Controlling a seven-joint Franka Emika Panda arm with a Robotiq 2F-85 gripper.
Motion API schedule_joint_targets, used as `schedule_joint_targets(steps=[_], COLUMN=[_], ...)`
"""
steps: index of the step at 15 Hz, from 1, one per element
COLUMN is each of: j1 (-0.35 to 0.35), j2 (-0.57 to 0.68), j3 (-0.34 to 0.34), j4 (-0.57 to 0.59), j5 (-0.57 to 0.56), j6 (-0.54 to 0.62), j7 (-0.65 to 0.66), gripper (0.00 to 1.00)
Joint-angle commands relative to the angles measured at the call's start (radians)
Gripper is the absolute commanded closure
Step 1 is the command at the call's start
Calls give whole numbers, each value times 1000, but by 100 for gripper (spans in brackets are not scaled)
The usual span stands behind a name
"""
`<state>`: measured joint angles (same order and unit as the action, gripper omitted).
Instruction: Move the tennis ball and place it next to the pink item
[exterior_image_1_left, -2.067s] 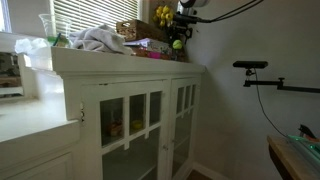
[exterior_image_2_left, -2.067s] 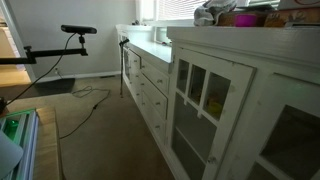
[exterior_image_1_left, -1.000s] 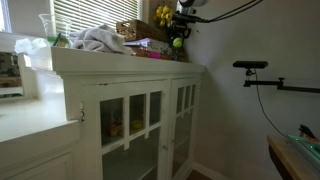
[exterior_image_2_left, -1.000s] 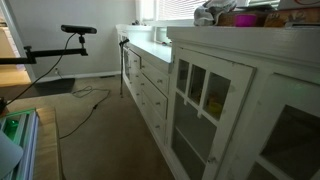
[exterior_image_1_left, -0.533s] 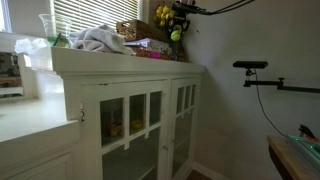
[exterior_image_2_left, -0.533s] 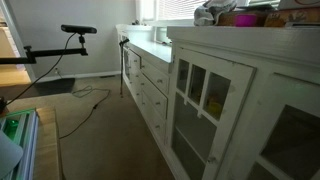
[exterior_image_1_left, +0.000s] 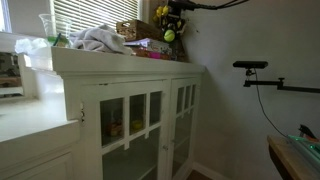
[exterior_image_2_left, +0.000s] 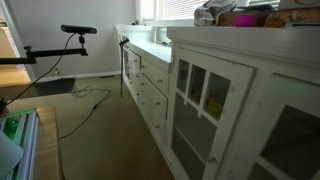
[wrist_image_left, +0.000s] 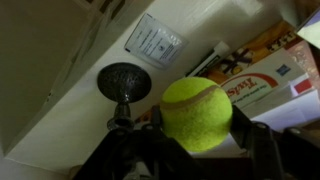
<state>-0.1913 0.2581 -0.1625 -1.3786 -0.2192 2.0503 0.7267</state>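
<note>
My gripper still holds the tennis ball (exterior_image_1_left: 169, 36) above the cabinet top, so next it will bring the ball down past the printed box onto the open cabinet top beside the pink item.
My gripper (exterior_image_1_left: 171, 28) hangs above the right end of the white cabinet top (exterior_image_1_left: 120, 62), shut on the yellow-green tennis ball (exterior_image_1_left: 169, 36). In the wrist view the tennis ball (wrist_image_left: 196, 113) fills the space between the two dark fingers (wrist_image_left: 251, 140) of my gripper (wrist_image_left: 197, 128) and is lifted off the surface. A pink item (exterior_image_1_left: 150, 53) lies on the cabinet top just left of and below the ball. The pink item (exterior_image_2_left: 245, 18) also shows in an exterior view where the gripper is out of frame.
A crumpled grey cloth (exterior_image_1_left: 97, 39), a wicker basket (exterior_image_1_left: 133, 30), a clear plastic cup (exterior_image_1_left: 48, 28) and yellow objects (exterior_image_1_left: 162, 14) crowd the cabinet top. Below the ball lie an orange-and-white printed box (wrist_image_left: 268, 72) and a black round stand (wrist_image_left: 124, 82). A camera arm (exterior_image_1_left: 255, 68) juts from the right.
The gripper has risen and shifted slightly left with the tennis ball still in it. Nothing else has moved.
</note>
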Motion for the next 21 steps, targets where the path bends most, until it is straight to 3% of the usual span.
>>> schedule_joint_targets(steps=[1, 13, 21], j1=[15, 69, 76], j2=[-59, -84, -101], j3=[8, -26, -27], j4=[-132, -363, -418], j5=[-21, -25, -20], j6=[30, 235, 344], j7=[-14, 5, -7], gripper=[58, 58, 58])
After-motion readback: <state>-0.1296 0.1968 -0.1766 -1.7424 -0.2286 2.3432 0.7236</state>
